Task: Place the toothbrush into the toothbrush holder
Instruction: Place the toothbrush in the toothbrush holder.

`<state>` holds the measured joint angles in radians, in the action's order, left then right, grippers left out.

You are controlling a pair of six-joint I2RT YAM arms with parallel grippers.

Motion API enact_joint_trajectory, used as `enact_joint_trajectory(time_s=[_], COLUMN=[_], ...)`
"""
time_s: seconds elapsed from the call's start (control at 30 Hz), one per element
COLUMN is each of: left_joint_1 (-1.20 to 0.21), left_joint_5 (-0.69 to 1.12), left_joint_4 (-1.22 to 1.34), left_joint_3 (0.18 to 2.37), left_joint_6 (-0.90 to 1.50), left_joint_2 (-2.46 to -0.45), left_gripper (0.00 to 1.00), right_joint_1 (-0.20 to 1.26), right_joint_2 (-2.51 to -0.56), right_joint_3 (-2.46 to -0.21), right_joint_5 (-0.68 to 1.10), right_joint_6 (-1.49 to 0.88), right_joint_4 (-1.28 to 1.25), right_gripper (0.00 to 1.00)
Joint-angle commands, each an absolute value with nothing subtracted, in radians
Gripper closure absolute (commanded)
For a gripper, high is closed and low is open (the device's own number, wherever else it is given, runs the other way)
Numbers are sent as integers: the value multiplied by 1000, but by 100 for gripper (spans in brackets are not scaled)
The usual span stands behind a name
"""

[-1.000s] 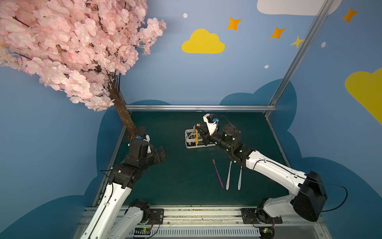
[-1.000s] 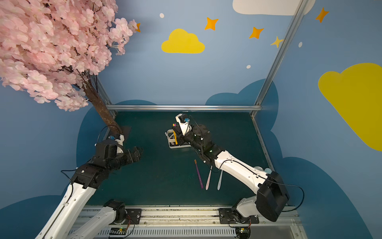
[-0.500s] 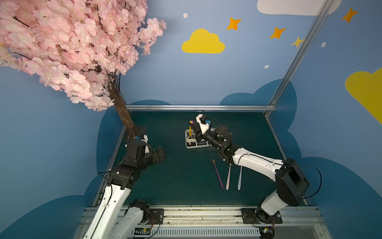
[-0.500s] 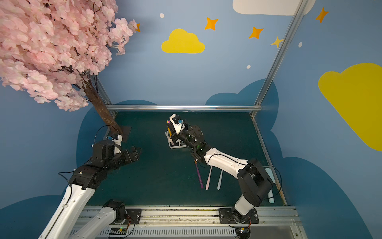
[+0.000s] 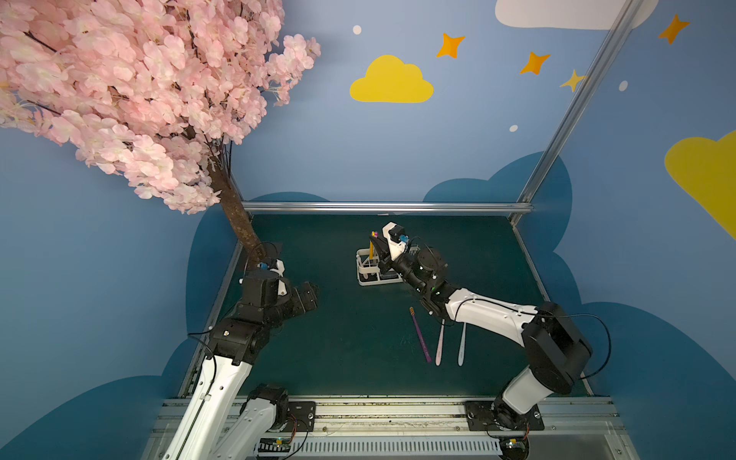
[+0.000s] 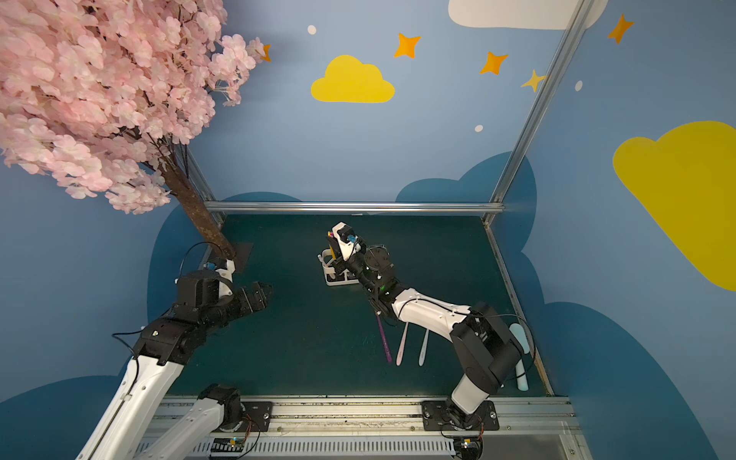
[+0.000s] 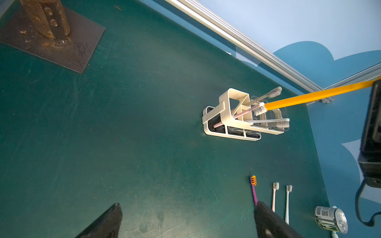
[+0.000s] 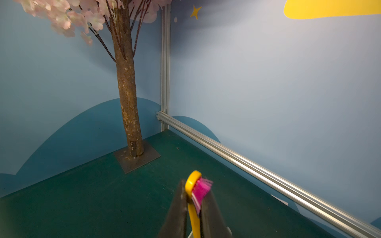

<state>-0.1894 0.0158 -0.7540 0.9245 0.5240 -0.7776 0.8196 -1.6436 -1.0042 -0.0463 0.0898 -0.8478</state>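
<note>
The yellow handle's lower end points down at the holder (image 5: 364,278), so I should lower my right gripper toward the holder's open sections and let go of the toothbrush's head end.
My right gripper (image 8: 194,185) is shut on a yellow toothbrush (image 8: 193,208) just below its pink bristles, head up. In both top views this gripper (image 5: 378,245) (image 6: 336,245) hangs over the white toothbrush holder (image 5: 364,278) (image 6: 330,282) at mid table. The yellow handle (image 7: 309,96) slants down, its lower end at the holder's (image 7: 214,131) top; which compartment I cannot tell. Three other brushes lean in the holder. My left gripper (image 7: 188,204) (image 5: 308,296) is open and holds nothing, over bare mat at the left.
A purple toothbrush (image 5: 420,338), a pink one (image 5: 439,346) and a pale one (image 5: 462,346) lie side by side on the green mat under the right arm. A tin can (image 7: 329,219) stands near the right edge. The tree trunk (image 5: 239,223) rises at the back left corner.
The right gripper with the yellow toothbrush shifted left over the holder, the forearm swinging in, then nearly stopped. The left arm barely moved.
</note>
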Motion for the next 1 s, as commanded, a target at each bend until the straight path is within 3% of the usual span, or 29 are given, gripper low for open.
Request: enact_joint_trajectory(time_s=[0.0, 0.97], left_joint_1=[-181, -167], left_joint_5=[34, 54], left_joint_4=[-742, -736], left_joint_3=[913, 909], left_joint_6=[519, 522], left_joint_2=[-769, -773], left_gripper=[0, 0], right_joint_1=[817, 813], right_joint_2=[-1663, -1832], right_joint_3=[-984, -937], right_joint_5=[-84, -156], right_joint_6=[81, 24], right_joint_4=[-913, -1027], right_gripper=[100, 100])
